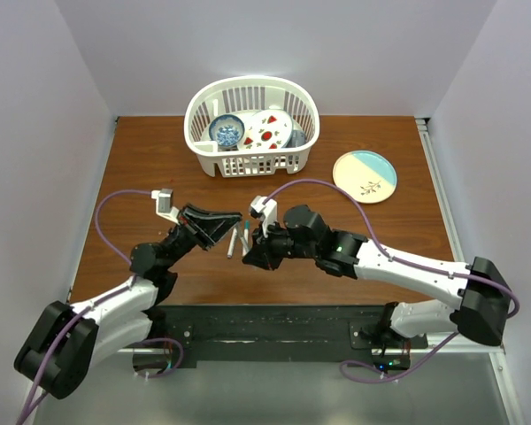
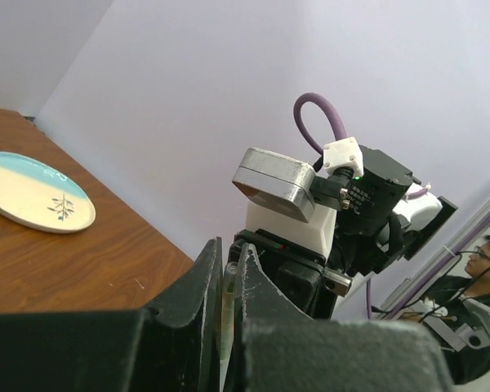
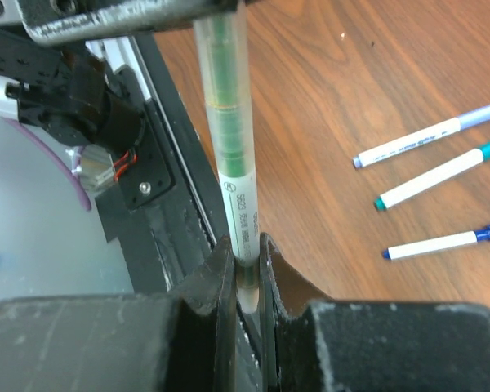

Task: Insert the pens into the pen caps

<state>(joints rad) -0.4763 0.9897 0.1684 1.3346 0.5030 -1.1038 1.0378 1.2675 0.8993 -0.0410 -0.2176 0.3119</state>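
The pen needs to be lowered and tipped flat by my right gripper onto the bare wood (image 3: 416, 279) beside the blue-capped pen, since its cap is on and the capped pens lie there.
My right gripper (image 3: 245, 261) is shut on the lower end of a white-barrelled pen (image 3: 242, 208) that stands up out of its jaws. A translucent green pen cap (image 3: 224, 106) sits in line on the pen's upper end and runs up into my left gripper. My left gripper (image 2: 227, 278) is shut on that pale translucent cap (image 2: 225, 298). In the top view the left gripper (image 1: 234, 216) and right gripper (image 1: 248, 257) meet tip to tip at the table's middle. Three capped pens lie on the wood: purple-capped (image 3: 425, 137), teal-capped (image 3: 441, 174) and blue-capped (image 3: 445, 242).
A white basket (image 1: 203, 133) with dishes stands at the back centre. A cream and blue plate (image 1: 365, 175) lies at the back right and also shows in the left wrist view (image 2: 33, 192). A black base plate (image 1: 274, 323) runs along the near edge.
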